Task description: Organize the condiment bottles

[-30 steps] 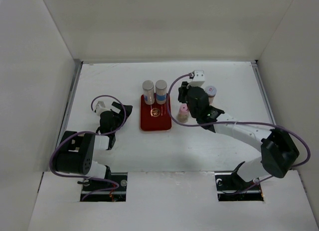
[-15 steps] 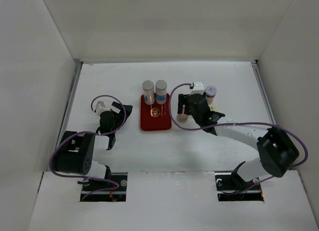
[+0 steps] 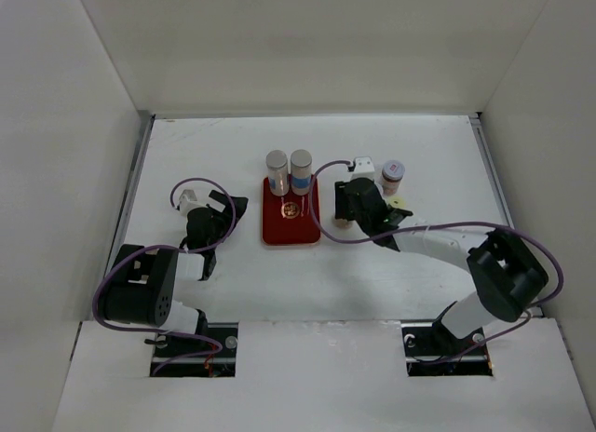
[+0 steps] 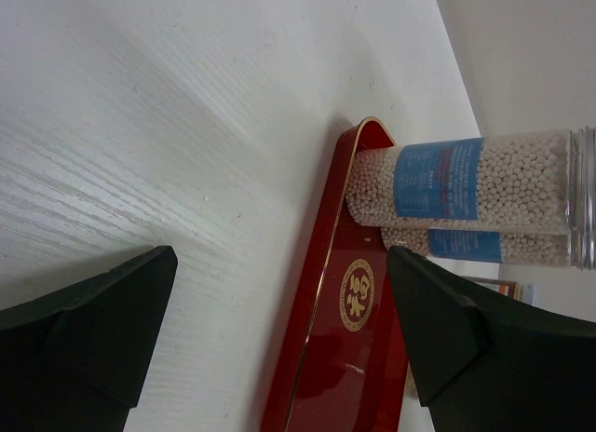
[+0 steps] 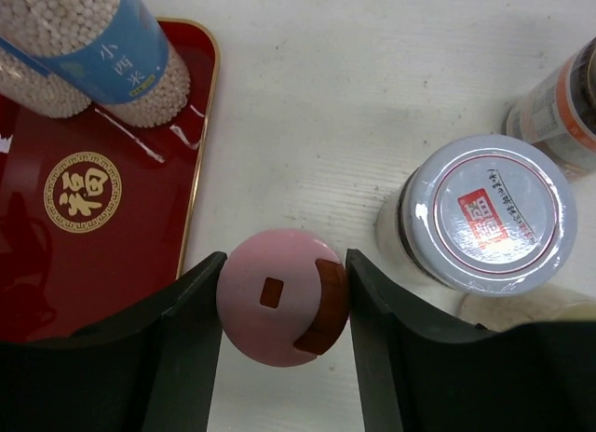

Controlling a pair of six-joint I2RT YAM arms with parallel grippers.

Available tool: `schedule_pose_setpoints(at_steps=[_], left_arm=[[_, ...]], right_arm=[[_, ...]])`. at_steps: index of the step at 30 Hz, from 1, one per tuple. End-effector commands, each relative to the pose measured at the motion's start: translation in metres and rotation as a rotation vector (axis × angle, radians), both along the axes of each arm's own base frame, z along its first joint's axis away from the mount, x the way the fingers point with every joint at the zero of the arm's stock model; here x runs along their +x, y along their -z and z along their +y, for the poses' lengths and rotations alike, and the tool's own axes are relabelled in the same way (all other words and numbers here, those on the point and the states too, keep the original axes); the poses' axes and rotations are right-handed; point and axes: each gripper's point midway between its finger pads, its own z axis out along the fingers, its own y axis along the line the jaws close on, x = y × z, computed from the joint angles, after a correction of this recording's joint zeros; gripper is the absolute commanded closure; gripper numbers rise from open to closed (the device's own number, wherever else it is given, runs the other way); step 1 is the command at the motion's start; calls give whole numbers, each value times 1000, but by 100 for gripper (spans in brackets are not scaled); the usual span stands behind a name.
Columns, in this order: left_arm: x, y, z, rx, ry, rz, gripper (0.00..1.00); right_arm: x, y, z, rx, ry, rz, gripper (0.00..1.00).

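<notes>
I will next lift the pink-capped jar [image 5: 279,302] with my right gripper, move it to the left in the top view and lower it. Then I will release it beside the tray's gold emblem [image 5: 26,195], where it's empty.
Two tall grey-lidded jars with blue labels [image 3: 277,162] [image 3: 301,160] stand at the far end of the red tray [image 3: 291,225]. They also show in the left wrist view [image 4: 466,185]. My right gripper [image 5: 284,264] is just right of the tray, shut on the pink-capped jar [image 5: 279,302], its fingers touching both sides of the cap. In the top view the right gripper [image 3: 346,211] hides that jar. A white-lidded jar [image 5: 486,213] stands on the table close to its right. My left gripper [image 4: 279,274] is open and empty, left of the tray.
Another jar with an orange label [image 5: 559,106] stands at the far right edge of the right wrist view. A pale yellow-green cap [image 3: 401,205] peeks out behind the right arm. The table has white walls on three sides.
My right gripper has moved down and toward me over the pink-capped jar, which showed beside it a second ago and is now mostly covered. The left arm has not moved.
</notes>
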Motion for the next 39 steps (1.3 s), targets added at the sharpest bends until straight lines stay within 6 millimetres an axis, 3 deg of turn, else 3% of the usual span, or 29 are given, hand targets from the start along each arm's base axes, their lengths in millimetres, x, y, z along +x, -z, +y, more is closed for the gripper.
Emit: schedule_pose_setpoints(at_steps=[1, 5, 8, 17, 23, 31, 39], left_arm=[[7, -14, -2, -14, -1, -53, 0], [8, -17, -3, -15, 4, -61, 0], [7, -14, -3, -13, 1, -53, 0], [7, -14, -3, -17, 8, -53, 0], [6, -14, -1, -19, 4, -53, 0], [7, -12, -3, -23, 12, -46, 0], [8, -11, -5, -22, 15, -44, 0]], right_arm=[[6, -26, 10, 30, 2, -50, 51], [7, -74, 20, 91, -2, -184, 54], [5, -98, 48, 134, -61, -234, 54], [27, -85, 158, 175, -231, -219, 52], [35, -77, 196, 180, -276, -208, 52], [39, -47, 210, 136, -286, -171, 46], [38, -45, 198, 87, -259, -165, 50]])
